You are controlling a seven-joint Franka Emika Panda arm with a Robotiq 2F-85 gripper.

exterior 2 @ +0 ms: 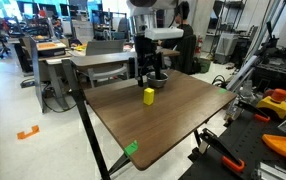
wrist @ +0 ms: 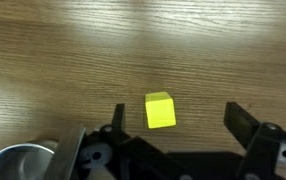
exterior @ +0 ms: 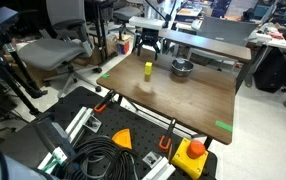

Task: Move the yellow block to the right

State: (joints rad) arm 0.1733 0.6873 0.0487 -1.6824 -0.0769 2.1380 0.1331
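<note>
I should next lower my gripper onto the yellow block (exterior: 148, 69) (wrist: 160, 110) and move slightly to the left in the wrist view, because the block is closer to the finger on that side.
The yellow block (exterior: 148, 69) stands upright on the wooden table (exterior: 183, 100), near its far side; it also shows in the other exterior view (exterior 2: 149, 96). In the wrist view the block (wrist: 161, 110) lies on the wood between my fingers, nearer the left one and touching neither. My gripper (wrist: 175, 118) is open and empty. In both exterior views the gripper (exterior: 149, 44) (exterior 2: 145, 72) hangs above the table just behind the block.
A small metal bowl (exterior: 182, 67) sits on the table next to the block; its rim shows in the wrist view (wrist: 18, 160). Green tape marks (exterior: 223, 126) are on table corners. An orange triangular piece (exterior: 122, 139) and a yellow box with red button (exterior: 193, 152) lie below the table's near edge.
</note>
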